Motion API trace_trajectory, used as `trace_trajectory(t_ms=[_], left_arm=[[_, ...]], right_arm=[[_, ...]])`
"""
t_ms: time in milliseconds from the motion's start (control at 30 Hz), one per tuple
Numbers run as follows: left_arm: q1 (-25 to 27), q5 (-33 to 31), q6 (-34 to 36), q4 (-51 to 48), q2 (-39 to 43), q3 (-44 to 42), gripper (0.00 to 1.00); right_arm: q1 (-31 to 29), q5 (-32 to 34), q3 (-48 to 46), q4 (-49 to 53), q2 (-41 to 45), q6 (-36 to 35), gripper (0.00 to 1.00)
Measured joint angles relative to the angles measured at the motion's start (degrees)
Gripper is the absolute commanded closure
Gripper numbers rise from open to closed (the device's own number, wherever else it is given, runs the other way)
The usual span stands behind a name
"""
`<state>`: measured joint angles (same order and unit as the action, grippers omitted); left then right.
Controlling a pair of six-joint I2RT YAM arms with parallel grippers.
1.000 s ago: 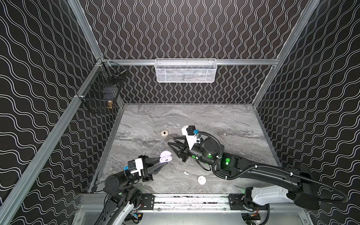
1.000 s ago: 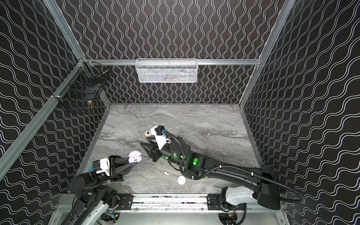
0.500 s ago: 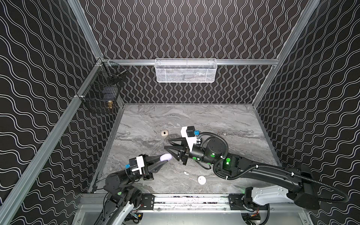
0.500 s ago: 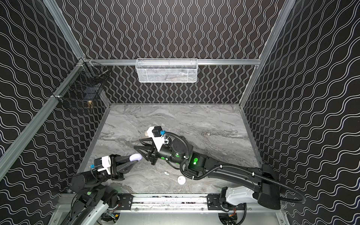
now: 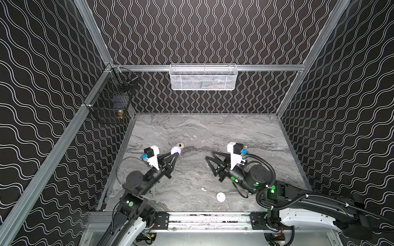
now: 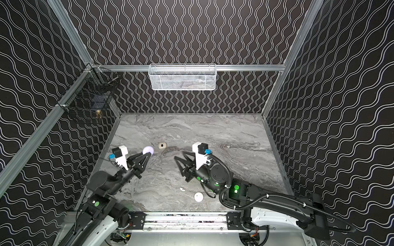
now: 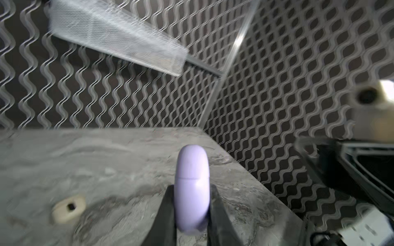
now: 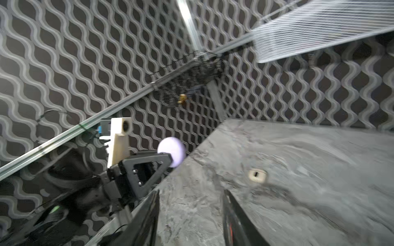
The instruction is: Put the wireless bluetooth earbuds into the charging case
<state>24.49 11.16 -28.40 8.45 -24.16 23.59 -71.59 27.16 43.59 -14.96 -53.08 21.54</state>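
Note:
I need to lower my left gripper next toward the bare marble (image 5: pixel 193 148) (image 7: pixel 119 210) beside the cream block and release the closed lavender case there, since it still hangs above the table.
My left gripper (image 5: pixel 175 155) is shut on a lavender charging case (image 5: pixel 175 150), lid closed, held above the table's left middle. The same case (image 7: pixel 191 187) shows pinched between the dark fingers in the left wrist view, and the case (image 8: pixel 171 152) also appears in the right wrist view. My right gripper (image 5: pixel 210 156) hangs open and empty to the right of centre, well apart from the case; only bare table lies between its fingers (image 8: pixel 152 215). One white earbud (image 5: pixel 203 189) lies on the table near the front, beside a round white case (image 5: pixel 220 196).
A small cream block with a dark hole (image 5: pixel 180 145) sits on the marble just beyond the lavender case. A white mesh basket (image 5: pixel 202 77) hangs on the back wall and a black wire basket (image 5: pixel 110 102) on the left wall. Patterned walls enclose the table.
The two grippers, close together a second ago, have parted. The left sank and moved back-left with the case, whose lid is now closed. The right drew off to the right, its jaws still open.

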Motion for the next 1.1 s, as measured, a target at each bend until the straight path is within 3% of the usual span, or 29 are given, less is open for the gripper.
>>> trace_trajectory(t_ms=[133, 367, 533, 800, 1100], left_arm=[[0.0, -4.9, -1.5, -1.9, -10.8, -0.4, 1.00], [-2.7, -7.2, -2.0, 2.0, -30.4, 0.8, 1.00], [-8.2, -1.5, -3.1, 8.1, -44.6, 4.0, 1.00], [-0.8, 2.3, -4.5, 15.5, -60.0, 12.4, 1.00], [0.2, 1.7, -6.4, 19.3, -75.2, 19.4, 1.00]], right_arm=[[0.1, 8.3, -0.6, 11.8, 2.1, 7.1, 0.41], [0.1, 11.1, -3.1, 27.6, 0.3, 16.7, 0.28], [0.4, 10.3, -4.5, 35.9, -3.2, 21.9, 0.20], [2.0, 5.9, -7.6, 39.5, -6.3, 25.5, 0.08], [2.3, -1.7, -8.6, 38.9, -10.1, 24.2, 0.01]])
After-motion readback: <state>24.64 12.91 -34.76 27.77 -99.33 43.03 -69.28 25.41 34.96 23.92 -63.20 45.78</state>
